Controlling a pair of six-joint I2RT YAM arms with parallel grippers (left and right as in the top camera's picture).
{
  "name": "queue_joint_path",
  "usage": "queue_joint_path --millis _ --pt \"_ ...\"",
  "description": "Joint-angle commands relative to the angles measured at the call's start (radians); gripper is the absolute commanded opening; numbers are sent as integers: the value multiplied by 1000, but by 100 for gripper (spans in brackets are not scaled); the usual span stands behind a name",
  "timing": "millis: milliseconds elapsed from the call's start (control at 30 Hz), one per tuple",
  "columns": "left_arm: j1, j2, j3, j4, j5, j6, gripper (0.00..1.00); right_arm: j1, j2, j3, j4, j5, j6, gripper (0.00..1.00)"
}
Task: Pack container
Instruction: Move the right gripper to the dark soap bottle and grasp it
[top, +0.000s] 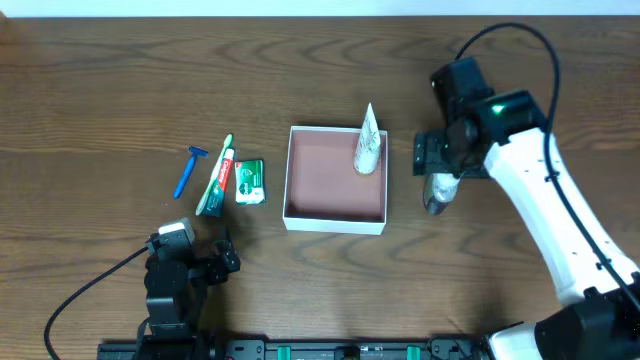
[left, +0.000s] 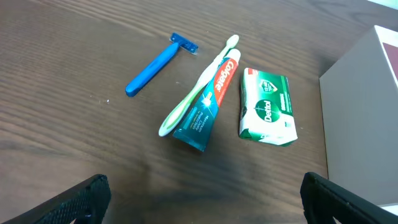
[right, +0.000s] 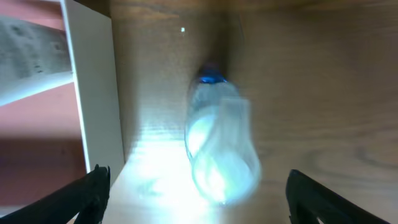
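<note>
I need to lower my right gripper over the rounded end of the clear bottle (top: 438, 196) (right: 224, 167) and close on the bottle's sides, because it is still below my open fingers.
The container (top: 335, 222) is a shallow white-walled box with a reddish-brown floor at the table's middle. A white tube (top: 368, 142) leans in its far right corner. My right gripper (top: 440, 165) is open above a small dark bottle with a clear top (right: 221, 140), which stands upright on the table just right of the container wall (right: 96, 93). Left of the container lie a blue razor (left: 158, 62), a green toothbrush (left: 196, 90), a toothpaste tube (left: 208, 102) and a green soap pack (left: 267, 106). My left gripper (left: 199, 205) is open and empty near the front edge.
The bottle also shows in the overhead view (top: 438, 192). Black cables run from both arms, one along the front left (top: 90, 290). Bare wood lies left of the razor and right of my right arm.
</note>
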Motion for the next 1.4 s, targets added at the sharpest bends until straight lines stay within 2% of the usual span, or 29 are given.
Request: queue_joint_path --millis 0,167,433,700,933,1133,1367 --pt "-4 -8 -16 0 -1 1 98 -6 -7 -75 62 -17 16 86" --pt "-4 -8 -16 0 -1 1 98 -15 -7 -179 179 -2 16 80" --pt "-4 -8 -16 0 -1 1 98 -51 -7 -254 255 23 16 77" --pt "-4 -8 -16 0 -1 1 98 -51 -8 -277 314 14 5 61" --pt "-4 -8 -16 0 -1 1 98 -51 -29 -268 309 11 -35 39" --pt "-4 -8 -16 0 -1 2 98 -49 -114 -202 257 11 -48 31" --pt "-4 -8 -16 0 -1 1 98 -15 -269 -51 135 -13 -48 27"
